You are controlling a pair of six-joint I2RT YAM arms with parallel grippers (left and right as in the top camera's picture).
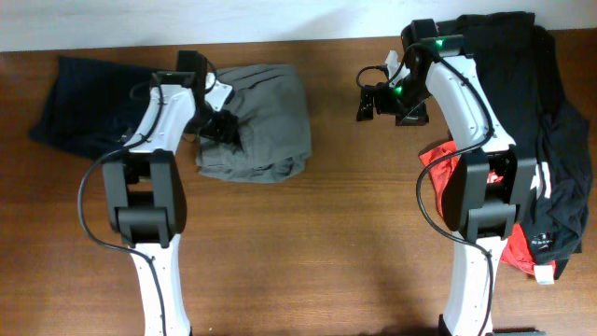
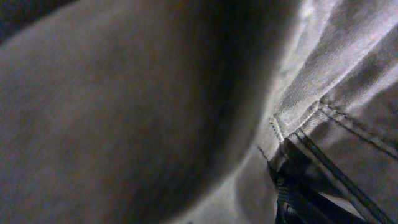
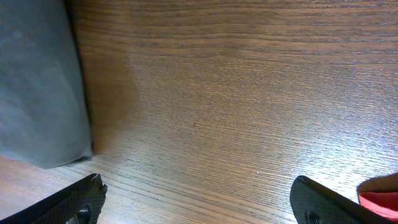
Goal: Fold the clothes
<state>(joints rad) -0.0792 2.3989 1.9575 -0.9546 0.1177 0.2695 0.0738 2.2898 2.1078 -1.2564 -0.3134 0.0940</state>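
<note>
I will next push my left gripper to the right in the overhead view and close on the shorts' stitched seam (image 1: 242, 137) (image 2: 292, 132), as cloth there already bunches around its fingers.
The grey-olive shorts (image 1: 266, 121) lie in a folded bundle on the wooden table (image 1: 308, 243), left of centre. My left gripper (image 1: 222, 126) is down on the bundle's left edge. The left wrist view is filled with the shorts' cloth (image 2: 155, 106) and a stitched seam, and only the tip of one jaw shows. My right gripper (image 1: 366, 101) is open and empty, hovering over bare wood to the right of the shorts. In the right wrist view its fingertips (image 3: 199, 208) are wide apart, with the shorts' edge (image 3: 37, 81) at the left.
A dark navy garment (image 1: 84, 107) lies at the far left, behind my left arm. Black T-shirts (image 1: 532, 93) and a red one (image 1: 438, 159) are heaped at the right around my right arm's base. A red corner also shows in the right wrist view (image 3: 379, 200).
</note>
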